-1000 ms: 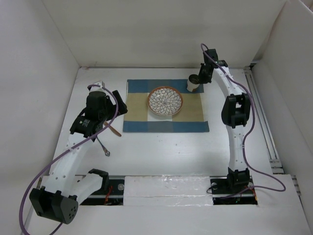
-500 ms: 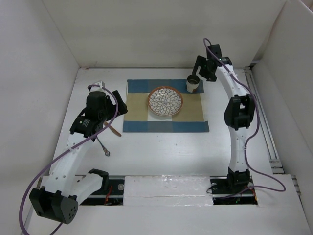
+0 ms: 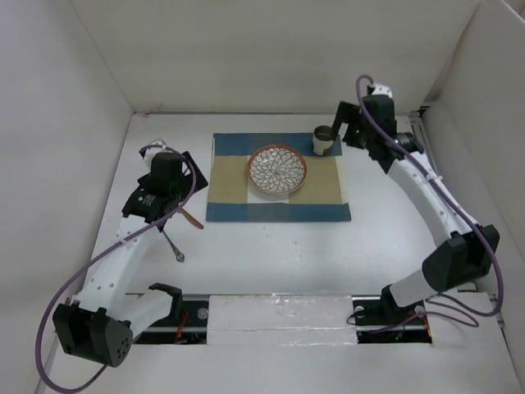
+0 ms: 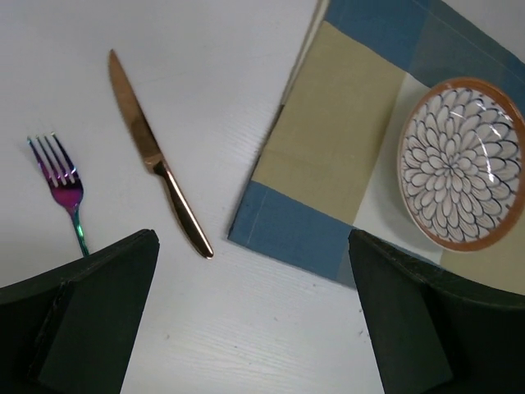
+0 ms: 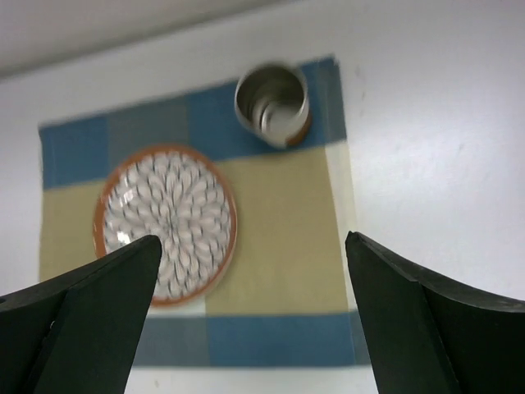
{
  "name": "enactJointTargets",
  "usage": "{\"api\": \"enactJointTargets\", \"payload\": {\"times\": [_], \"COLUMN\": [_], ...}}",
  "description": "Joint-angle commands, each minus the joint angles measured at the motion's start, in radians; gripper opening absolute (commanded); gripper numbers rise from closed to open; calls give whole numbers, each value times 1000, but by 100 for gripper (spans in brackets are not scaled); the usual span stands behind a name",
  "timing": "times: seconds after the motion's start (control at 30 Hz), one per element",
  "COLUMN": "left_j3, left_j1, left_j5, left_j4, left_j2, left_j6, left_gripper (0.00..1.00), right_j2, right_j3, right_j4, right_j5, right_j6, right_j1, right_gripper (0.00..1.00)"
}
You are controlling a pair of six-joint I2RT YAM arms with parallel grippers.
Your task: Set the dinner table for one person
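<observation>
My left gripper is above the copper knife's handle, which lies at a slant. Next I will lower and turn my left gripper so that its open fingers go on both sides of the knife's handle.
On the white dinner table lies a blue-and-beige checked placemat. A flower-patterned plate with an orange rim sits at its middle, and a metal cup stands upright at its far right corner. A copper knife and an iridescent fork lie on the table left of the placemat. My right gripper hangs open just right of the cup, holding nothing. Above the knife and the fork, my left gripper is open and empty.
White walls close in the table on the left, back and right. A rail runs along the right edge. The right arm's elbow juts out over the right side of the table.
My right gripper has opened, let go of the cup and drawn back to the right; its elbow has swung out to the right. The left arm has shifted slightly.
</observation>
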Motion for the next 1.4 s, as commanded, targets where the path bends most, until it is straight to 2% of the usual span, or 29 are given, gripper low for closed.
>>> {"api": "enactJointTargets", "payload": {"times": [0.0, 0.17, 0.23, 0.4, 0.53, 0.73, 0.8, 1.13, 1.23, 1.37], "left_j3": [51, 78, 87, 87, 110, 66, 55, -35, -55, -74], "left_j1": [-1, -1, 19, 43, 43, 52, 62, 112, 124, 125], "left_j5": [-119, -150, -150, -91, -104, -104, -117, -83, -63, -63], "left_j4": [-51, -121, -121, -76, -107, -87, -87, 13, 24, 24], "left_j2": [43, 231, 293, 465, 572, 618, 631, 670, 681, 681], "left_j6": [-126, -314, -394, -445, -477, -496, -505, -494, -494, -494], "left_gripper": [100, 100, 100, 100, 100, 95, 89, 88, 74, 62], "right_j2": [-99, -185, -196, -182, -159, -164, -188, -264, -274, -293], "right_j3": [-184, -342, -404, -467, -485, -540, -563, -585, -585, -585], "right_j4": [107, 129, 158, 168, 168, 170, 171, 169, 160, 151], "right_j5": [96, 99, 99, 137, 148, 148, 148, 157, 157, 185], "right_j6": [-15, 5, 5, 14, 23, 33, 42, 33, 33, 43], "right_j1": [95, 181, 254, 435, 504, 527, 527, 527, 527, 527], "right_gripper": [100, 100, 100, 100, 100, 100, 100, 100, 100, 100]}}
